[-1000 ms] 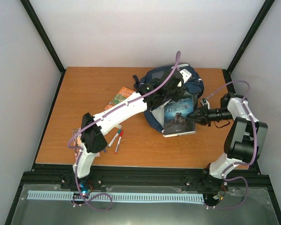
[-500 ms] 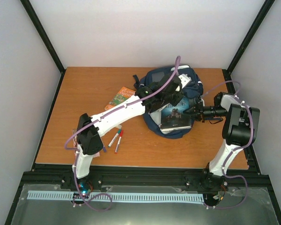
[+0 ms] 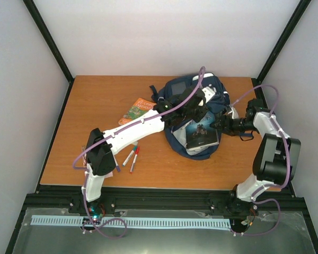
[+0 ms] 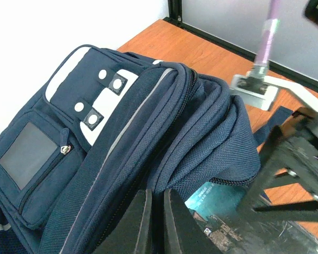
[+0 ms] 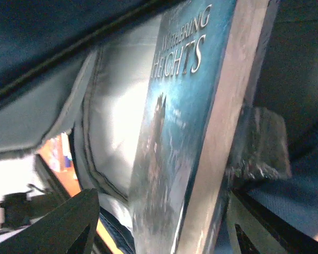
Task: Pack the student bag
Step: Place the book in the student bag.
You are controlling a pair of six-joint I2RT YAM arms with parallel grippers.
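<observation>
My left gripper brings the bag's upper zip edge back down over the bag's opening (image 3: 192, 139) next, which lies below it toward my base. It then releases to cover the book.
The student bag (image 3: 175, 87), navy with a pale patch, lies at the back middle of the table with its mouth held up. My left gripper (image 3: 200, 106) is shut on the bag's upper zip edge, the fabric pinched between its fingers (image 4: 143, 222). A dark blue book, "Wuthering Heights" (image 3: 202, 135), sits partly inside the bag, under the flap (image 4: 222, 203). My right gripper (image 3: 218, 125) is at the book's right edge. In the right wrist view that gripper (image 5: 164, 227) stands open around the book (image 5: 175, 159), with a gap on its left side and the bag's pale lining (image 5: 116, 106) behind.
An orange and green book (image 3: 137, 109) lies left of the bag. Three markers (image 3: 131, 157) lie near the left arm's elbow. The right arm's cable (image 3: 265, 92) loops close to the table's right edge.
The dark book has slid further into the bag, away from the table's middle. My right gripper went with it and has opened its jaws. The left gripper keeps its hold on the bag's edge.
</observation>
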